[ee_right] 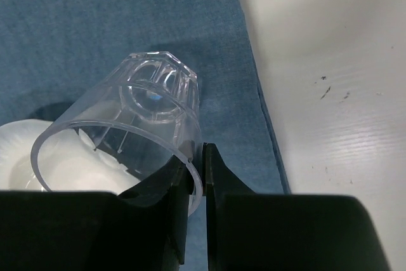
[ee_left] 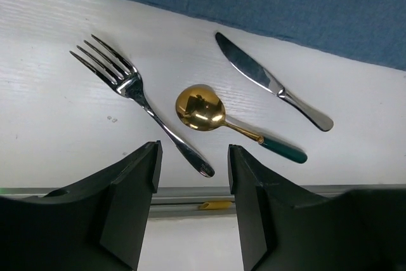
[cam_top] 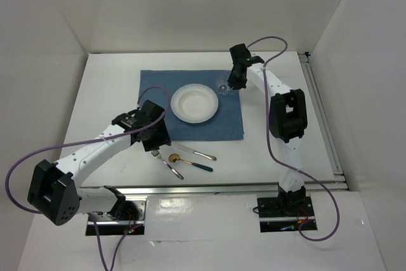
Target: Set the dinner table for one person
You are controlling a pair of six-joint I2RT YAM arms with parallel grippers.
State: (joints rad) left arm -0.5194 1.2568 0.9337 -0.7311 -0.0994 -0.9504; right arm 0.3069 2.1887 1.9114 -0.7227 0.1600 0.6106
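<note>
My left gripper will turn next and move down onto the middle of the fork's handle (cam_top: 168, 165) (ee_left: 160, 123), because the fork lies at a slant to my open fingers.
My right gripper (ee_right: 198, 163) is shut on the rim of a clear glass (ee_right: 133, 125), one finger inside and one outside. It holds the glass tilted over the blue placemat (ee_right: 95, 30), beside the white bowl (cam_top: 194, 103). In the top view the glass (cam_top: 223, 87) is at the placemat's far right. My left gripper (ee_left: 192, 157) is open and empty, above the handle end of a fork (ee_left: 136, 93). A gold spoon with a green handle (ee_left: 200, 109) and a knife (ee_left: 266, 80) lie to the fork's right on the white dinner table (cam_top: 108, 93), in front of the placemat.
The table's metal rail (cam_top: 209, 188) runs along the front edge, just behind the left fingers in the left wrist view. White walls enclose the table on three sides. A rail also runs down the table's right edge (cam_top: 320, 118).
</note>
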